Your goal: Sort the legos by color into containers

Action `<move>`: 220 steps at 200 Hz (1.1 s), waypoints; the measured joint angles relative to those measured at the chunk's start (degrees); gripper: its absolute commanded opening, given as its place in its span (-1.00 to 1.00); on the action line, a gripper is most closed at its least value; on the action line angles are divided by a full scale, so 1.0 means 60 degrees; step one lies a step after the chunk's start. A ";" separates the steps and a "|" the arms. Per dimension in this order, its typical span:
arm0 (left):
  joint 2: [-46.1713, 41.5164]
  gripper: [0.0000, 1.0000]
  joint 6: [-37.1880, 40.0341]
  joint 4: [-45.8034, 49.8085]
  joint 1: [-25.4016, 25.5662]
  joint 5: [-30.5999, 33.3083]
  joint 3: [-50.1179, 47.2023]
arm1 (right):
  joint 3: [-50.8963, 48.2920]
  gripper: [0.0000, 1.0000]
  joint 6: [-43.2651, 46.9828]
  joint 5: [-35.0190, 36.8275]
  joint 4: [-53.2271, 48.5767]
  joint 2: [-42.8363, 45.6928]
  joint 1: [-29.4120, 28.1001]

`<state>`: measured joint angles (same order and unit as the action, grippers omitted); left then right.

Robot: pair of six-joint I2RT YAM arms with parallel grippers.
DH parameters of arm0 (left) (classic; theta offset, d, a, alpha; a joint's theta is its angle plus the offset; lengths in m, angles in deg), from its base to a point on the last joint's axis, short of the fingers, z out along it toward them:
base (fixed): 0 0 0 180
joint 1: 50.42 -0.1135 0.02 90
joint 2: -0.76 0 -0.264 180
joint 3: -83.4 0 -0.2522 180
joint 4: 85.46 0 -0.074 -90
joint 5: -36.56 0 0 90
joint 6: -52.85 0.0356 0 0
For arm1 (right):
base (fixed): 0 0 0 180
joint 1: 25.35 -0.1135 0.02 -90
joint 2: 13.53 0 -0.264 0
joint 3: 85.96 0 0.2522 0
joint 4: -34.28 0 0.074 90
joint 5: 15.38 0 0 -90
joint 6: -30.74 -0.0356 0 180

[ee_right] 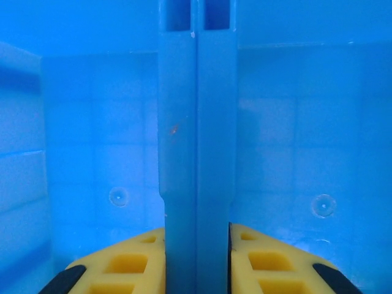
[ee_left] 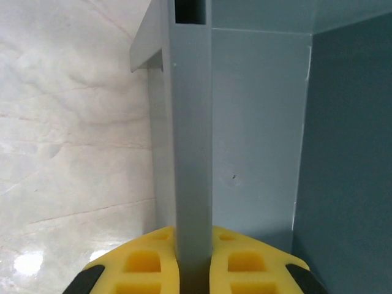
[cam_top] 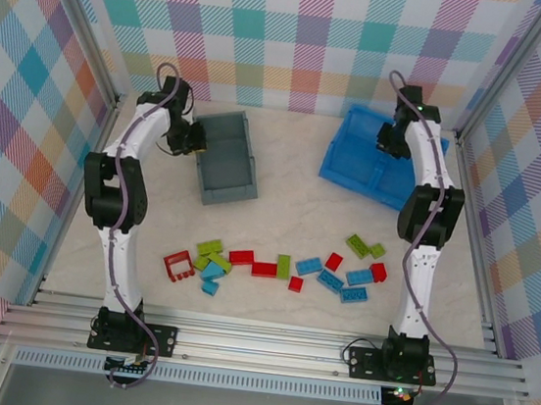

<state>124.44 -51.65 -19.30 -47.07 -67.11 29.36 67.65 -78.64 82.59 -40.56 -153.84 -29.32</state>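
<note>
Bare tabletop between the grey bin (cam_top: pixel 229 158) and the blue one lies across the bin from my fingers. My left gripper will slide the bin toward the blue one next and let go of it.
The legos lie scattered across the near table: a red open frame (cam_top: pixel 178 265), lime green bricks (cam_top: pixel 210 247), red bricks (cam_top: pixel 264 269) and light blue bricks (cam_top: pixel 308 265). The grey bin (cam_top: pixel 229 158) stands at the back left. My left gripper (cam_top: pixel 197 139) is shut on its left wall (ee_left: pixel 193 153), with one yellow finger (ee_left: pixel 141 263) outside and the other inside. The blue bin (cam_top: pixel 359 164) sits at the back right. My right gripper (cam_top: pixel 389 138) is shut on its middle divider (ee_right: pixel 197 153), and a yellow pad (ee_right: pixel 128 263) sits in each compartment. Both bins look empty where visible.
Plaid walls with metal posts enclose the table on three sides. A metal rail (cam_top: pixel 263 345) runs along the near edge between the arm bases. Bare marbled tabletop (cam_top: pixel 289 215) separates the bins from the bricks.
</note>
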 measured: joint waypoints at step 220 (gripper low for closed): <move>0.1523 -1.00 0.1745 0.1774 0.0783 0.0222 0.2681 | -0.1789 -0.76 0.0364 -0.0532 0.0506 0.1118 -0.2787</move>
<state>133.57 -41.18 -8.66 -42.37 -65.78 45.45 56.92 -76.45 79.40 -37.52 -147.13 -46.04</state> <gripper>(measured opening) 0.109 0.239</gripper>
